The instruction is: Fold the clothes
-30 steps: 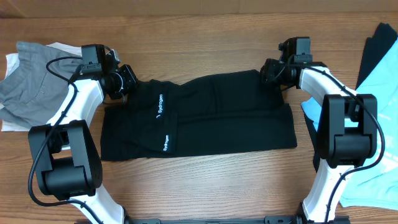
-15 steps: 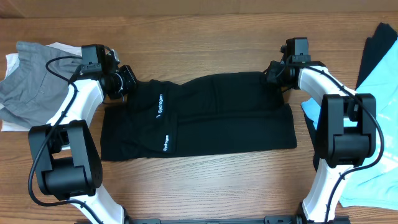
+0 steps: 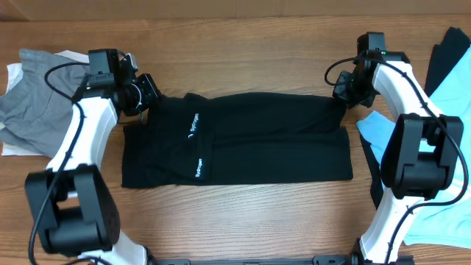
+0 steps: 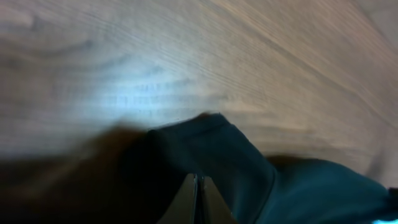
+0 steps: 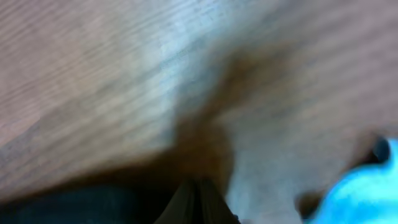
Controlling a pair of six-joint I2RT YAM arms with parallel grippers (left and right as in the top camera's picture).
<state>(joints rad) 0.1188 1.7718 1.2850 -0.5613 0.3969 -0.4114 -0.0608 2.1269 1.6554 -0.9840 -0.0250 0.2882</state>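
The folded black T-shirt's end by the light blue garment is back of my right gripper, so I will pull the T-shirt's held corner back over that flat layer and let go.
A black T-shirt (image 3: 243, 143) with small white logo text lies folded into a wide band across the middle of the table. My left gripper (image 3: 150, 97) is shut on its far left corner. My right gripper (image 3: 341, 93) is shut on its far right corner. The far edge runs taut between them. In the left wrist view the fingertips (image 4: 199, 182) are pressed together with dark cloth (image 4: 249, 168) around them. The right wrist view is blurred; its closed gripper (image 5: 198, 185) sits at the dark cloth's (image 5: 74, 205) edge, over wood.
A grey garment (image 3: 37, 110) lies on a white one (image 3: 13, 73) at the left edge. At the right edge lie a light blue garment (image 3: 450, 147) and a dark one (image 3: 445, 59); the light blue cloth (image 5: 357, 190) also shows in the right wrist view.
My right gripper has shut on the shirt's far right corner and moved right. The left gripper has drawn slightly left. The shirt's far edge is now stretched straighter.
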